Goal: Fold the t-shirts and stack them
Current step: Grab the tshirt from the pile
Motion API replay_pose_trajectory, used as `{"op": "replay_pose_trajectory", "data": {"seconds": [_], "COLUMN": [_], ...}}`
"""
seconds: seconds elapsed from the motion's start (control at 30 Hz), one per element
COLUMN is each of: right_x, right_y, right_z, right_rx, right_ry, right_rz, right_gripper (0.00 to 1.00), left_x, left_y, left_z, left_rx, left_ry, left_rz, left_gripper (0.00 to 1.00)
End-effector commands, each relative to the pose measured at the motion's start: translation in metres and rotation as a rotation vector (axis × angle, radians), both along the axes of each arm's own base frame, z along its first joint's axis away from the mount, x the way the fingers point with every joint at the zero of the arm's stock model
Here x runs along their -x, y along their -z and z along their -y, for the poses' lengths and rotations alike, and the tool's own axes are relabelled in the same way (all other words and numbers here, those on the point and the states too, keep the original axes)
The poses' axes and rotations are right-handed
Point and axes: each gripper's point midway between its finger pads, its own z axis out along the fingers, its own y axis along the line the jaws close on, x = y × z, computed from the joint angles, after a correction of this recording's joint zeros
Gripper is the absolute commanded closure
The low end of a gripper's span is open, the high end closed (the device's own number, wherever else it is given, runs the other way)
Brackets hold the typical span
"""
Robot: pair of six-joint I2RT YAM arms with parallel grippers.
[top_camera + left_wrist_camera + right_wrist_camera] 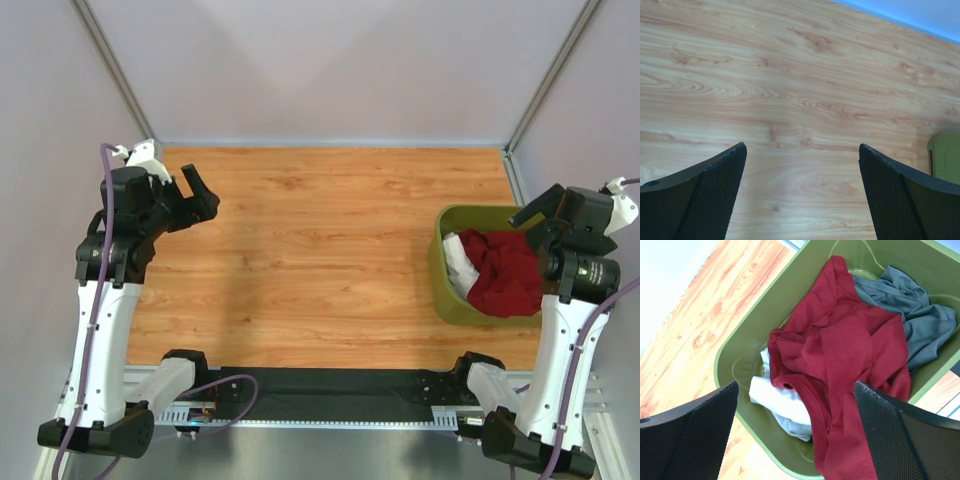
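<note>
The robot's right gripper will next move down to the raised middle fold of the dark red t-shirt [506, 263] [844, 349] in the olive-green tub.
The dark red t-shirt [505, 272] lies crumpled in the olive-green tub [438, 270] at the table's right edge. It shows large in the right wrist view [850, 360], on top of the white t-shirt [782, 402] and beside the dark grey t-shirt [912, 315]. The white t-shirt [460, 262] also shows in the top view. My right gripper [797, 432] hovers open above the tub, empty. My left gripper [197, 192] is open and empty over bare wood at the far left; its fingers [715, 195] frame only table.
The wooden table [320, 250] is bounded by grey walls at the back and sides. The tub's rim [735, 405] stands near the right edge. A black strip [330, 392] with the arm bases runs along the near edge.
</note>
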Motion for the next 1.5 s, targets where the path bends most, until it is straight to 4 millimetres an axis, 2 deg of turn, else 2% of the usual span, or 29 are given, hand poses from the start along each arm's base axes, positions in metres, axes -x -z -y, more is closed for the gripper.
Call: {"op": "replay_pose_trajectory", "data": {"seconds": [0.0, 0.1, 0.2, 0.23, 0.27, 0.3, 0.37, 0.43, 0.47, 0.6, 0.8, 0.9, 1.0, 1.1, 1.2, 1.23, 1.3, 1.33, 1.37, 1.4, 1.47], "right_x": [0.007, 0.016, 0.023, 0.025, 0.027, 0.026, 0.022, 0.017, 0.019, 0.014, -0.002, -0.009, -0.022, -0.035, -0.048, -0.052, -0.063, -0.068, -0.072, -0.080, -0.090], "right_y": [0.005, 0.026, 0.049, 0.055, 0.073, 0.079, 0.101, 0.110, 0.121, 0.132, 0.151, 0.167, 0.166, 0.163, 0.170, 0.176, 0.171, 0.171, 0.165, 0.146, 0.120], "right_z": [0.001, 0.003, 0.007, 0.009, 0.010, 0.013, 0.007, 0.006, 0.005, 0.016, 0.019, 0.026, 0.036, 0.042, 0.045, 0.046, 0.050, 0.051, 0.053, 0.056, 0.056], "right_rx": [0.020, 0.013, -0.006, -0.005, -0.017, -0.031, -0.101, -0.149, -0.161, -0.142, -0.146, -0.107, -0.054, -0.028, -0.029, -0.032, -0.015, 0.002, 0.016, 0.037, 0.063], "right_ry": [-0.001, 0.026, 0.073, 0.090, 0.106, 0.126, 0.110, 0.133, 0.140, 0.162, 0.130, 0.113, 0.092, 0.066, 0.049, 0.040, 0.024, -0.006, -0.021, -0.031, -0.068], "right_rz": [-0.007, -0.069, -0.125, -0.141, -0.187, -0.190, -0.223, -0.197, -0.205, -0.183, -0.197, -0.210, -0.205, -0.212, -0.216, -0.227, -0.202, -0.214, -0.208, -0.185, -0.155], "right_gripper": [0.00, 0.00, 0.00, 0.00, 0.00, 0.00, 0.00, 0.02, 0.06, 0.11, 0.24, 0.23, 0.15, 0.13, 0.25, 0.37, 0.51, 0.74, 0.93, 1.00, 1.00], "left_x": [-0.005, -0.004, -0.006, -0.006, -0.007, -0.008, -0.007, -0.007, -0.009, -0.009, -0.013, -0.016, -0.018, -0.020, -0.020, -0.021, -0.021, -0.021, -0.022, -0.023, -0.024], "left_y": [0.004, 0.012, 0.018, 0.020, 0.023, 0.027, 0.035, 0.042, 0.048, 0.058, 0.068, 0.069, 0.064, 0.066, 0.070, 0.070, 0.070, 0.069, 0.067, 0.065, 0.061], "left_z": [0.007, 0.028, 0.038, 0.039, 0.038, 0.037, 0.036, 0.039, 0.041, 0.052, 0.048, 0.048, 0.048, 0.049, 0.050, 0.050, 0.050, 0.049, 0.048, 0.047, 0.046], "left_rx": [-0.012, 0.017, 0.037, 0.042, 0.040, 0.034, 0.033, 0.041, 0.053, 0.099, 0.077, 0.070, 0.069, 0.072, 0.082, 0.082, 0.082, 0.078, 0.066, 0.060, 0.044], "left_ry": [0.060, 0.191, 0.254, 0.255, 0.251, 0.245, 0.243, 0.259, 0.265, 0.314, 0.298, 0.302, 0.308, 0.312, 0.310, 0.312, 0.308, 0.305, 0.304, 0.306, 0.310], "left_rz": [-0.005, -0.010, -0.007, -0.012, -0.023, -0.033, -0.053, -0.064, -0.081, -0.117, -0.143, -0.146, -0.140, -0.147, -0.163, -0.163, -0.162, -0.159, -0.152, -0.144, -0.136], "left_gripper": [0.00, 0.00, 0.01, 0.00, 0.01, 0.00, 0.00, 0.01, 0.01, 0.00, 0.00, 0.00, 0.01, 0.00, 0.00, 0.00, 0.00, 0.00, 0.01, 0.00, 0.00]}}
